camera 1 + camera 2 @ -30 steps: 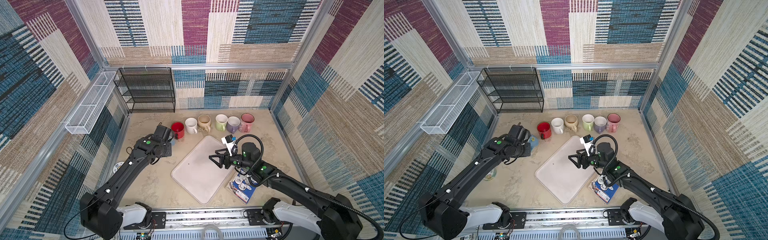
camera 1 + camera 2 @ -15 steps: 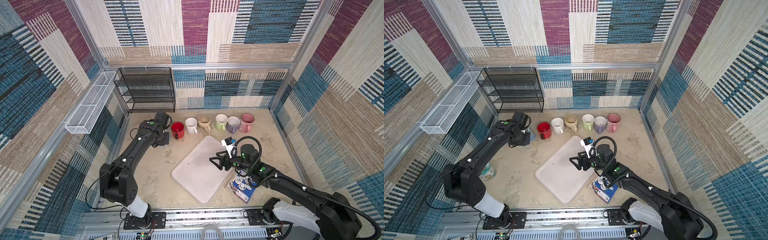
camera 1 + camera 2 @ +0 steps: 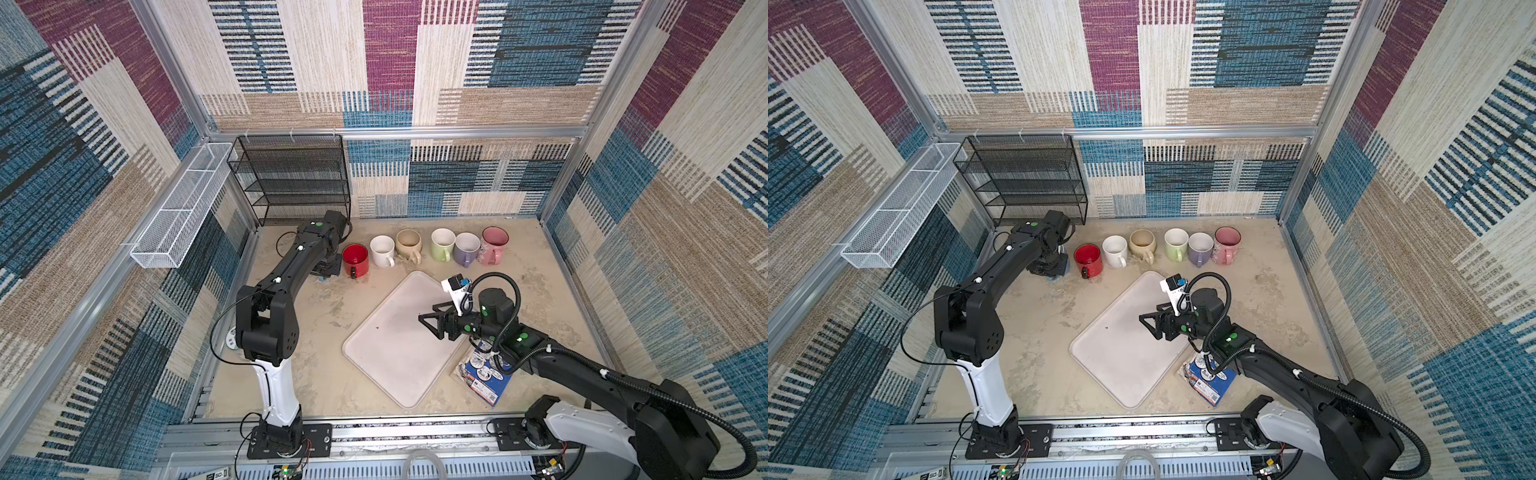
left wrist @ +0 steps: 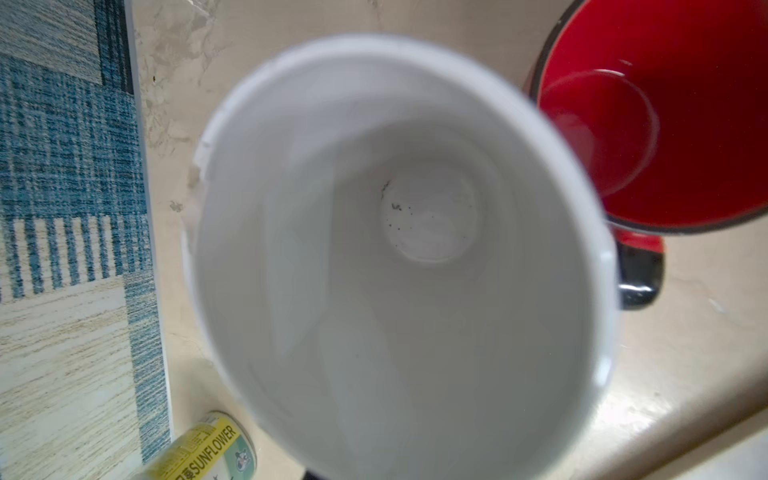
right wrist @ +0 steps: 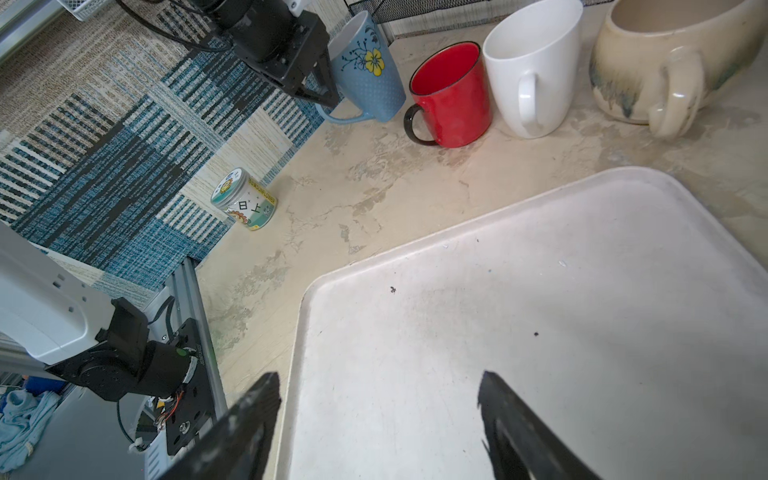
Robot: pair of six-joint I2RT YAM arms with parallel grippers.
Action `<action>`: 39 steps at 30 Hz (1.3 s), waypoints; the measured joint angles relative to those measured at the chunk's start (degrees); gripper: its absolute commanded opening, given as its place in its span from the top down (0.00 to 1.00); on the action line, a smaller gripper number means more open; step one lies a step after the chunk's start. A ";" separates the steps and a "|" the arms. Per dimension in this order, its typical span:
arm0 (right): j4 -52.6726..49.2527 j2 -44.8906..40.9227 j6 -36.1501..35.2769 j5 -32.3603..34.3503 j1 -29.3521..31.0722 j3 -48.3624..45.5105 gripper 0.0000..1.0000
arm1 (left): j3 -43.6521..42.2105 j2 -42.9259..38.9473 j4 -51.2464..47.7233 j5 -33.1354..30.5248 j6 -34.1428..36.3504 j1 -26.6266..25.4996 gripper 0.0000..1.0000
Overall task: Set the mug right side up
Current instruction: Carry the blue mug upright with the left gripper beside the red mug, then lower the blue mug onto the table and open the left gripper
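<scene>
The left gripper lowers the blue mug, its opening already up, onto the tabletop beside the red mug (image 5: 451, 97) below the gripper next, edging toward the red one, and releases it.
The mug (image 5: 368, 75) is blue with a yellow flower. It stands mouth up, leaning a little, at the left end of the mug row beside the red mug (image 5: 451, 97). My left gripper (image 5: 328, 97) is shut on it from above, near the handle side. The mug's white inside (image 4: 399, 257) fills the left wrist view, so the jaws are hidden there. In both top views the left gripper (image 3: 326, 266) (image 3: 1050, 266) covers the mug. My right gripper (image 5: 376, 399) (image 3: 426, 322) hangs open and empty over the white tray (image 5: 540, 311) (image 3: 395, 353).
A row of upright mugs runs along the back: red (image 3: 355, 258), white (image 3: 382, 250), beige (image 3: 409, 245), then several more. A black mesh rack (image 3: 291, 178) stands behind the left gripper. A sunflower jar (image 5: 245, 203) lies by the left wall. A blue packet (image 3: 484, 374) lies under the right arm.
The left arm's elbow has moved down and toward the back and its wrist has moved back toward the rack, now pointing down, with the mug still held beside the red mug. The right gripper has hardly moved.
</scene>
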 measured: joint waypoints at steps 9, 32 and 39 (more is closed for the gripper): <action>0.11 1.42 -0.44 0.24 0.00 0.39 0.22 | 3.34 4.22 -0.98 -0.37 0.92 0.37 1.00; 0.04 2.56 -0.61 0.31 0.00 0.85 0.22 | 7.61 11.08 -1.92 0.11 1.49 1.07 1.00; 0.02 3.10 -0.63 0.31 0.00 1.16 0.22 | 7.61 11.67 -1.92 0.09 1.49 1.07 0.95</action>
